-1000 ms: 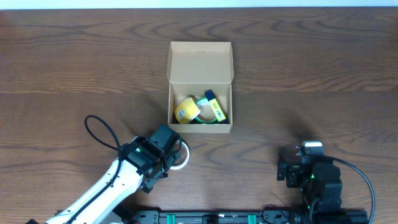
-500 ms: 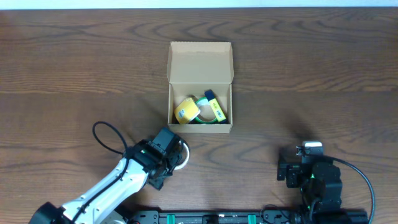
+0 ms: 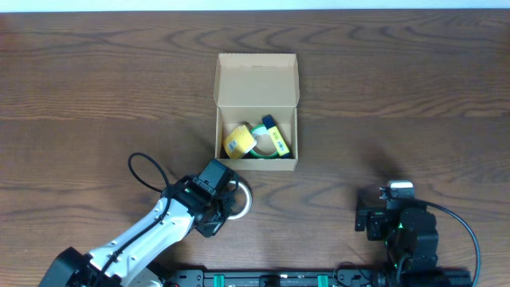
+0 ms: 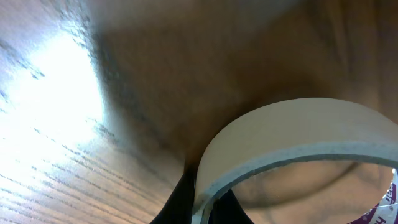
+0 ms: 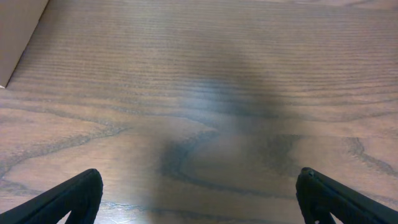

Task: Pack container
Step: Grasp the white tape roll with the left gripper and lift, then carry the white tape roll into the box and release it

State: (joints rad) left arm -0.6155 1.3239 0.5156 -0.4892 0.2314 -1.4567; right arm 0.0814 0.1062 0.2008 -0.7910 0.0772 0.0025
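My left gripper needs to go up and outward over the near side of the container next, and then drop the tape roll onto the yellow pad [image 3: 240,142].
The container [image 3: 256,80], a brown cardboard box with its flap lid open toward the far side, stands mid-table. Inside lie a yellow pad [image 3: 237,141], a green tape roll and a blue and yellow item [image 3: 273,137]. In front of it, slightly left, my left gripper [image 3: 229,199] is shut on the wall of a white tape roll [image 3: 244,201]. The left wrist view shows the roll [image 4: 292,130] close up, its rim pinched between the two dark fingers of the left gripper [image 4: 202,202]. My right gripper [image 5: 199,193] stands open over bare wood, nothing between its fingers.
The right arm [image 3: 398,227] rests at the near right edge of the table. A corner of the container [image 5: 18,31] shows at the top left of the right wrist view. A black cable loop [image 3: 147,171] arcs beside the left arm.
My left gripper has closed on the tape roll's wall and shifted slightly right with its arm. The right arm has not moved.
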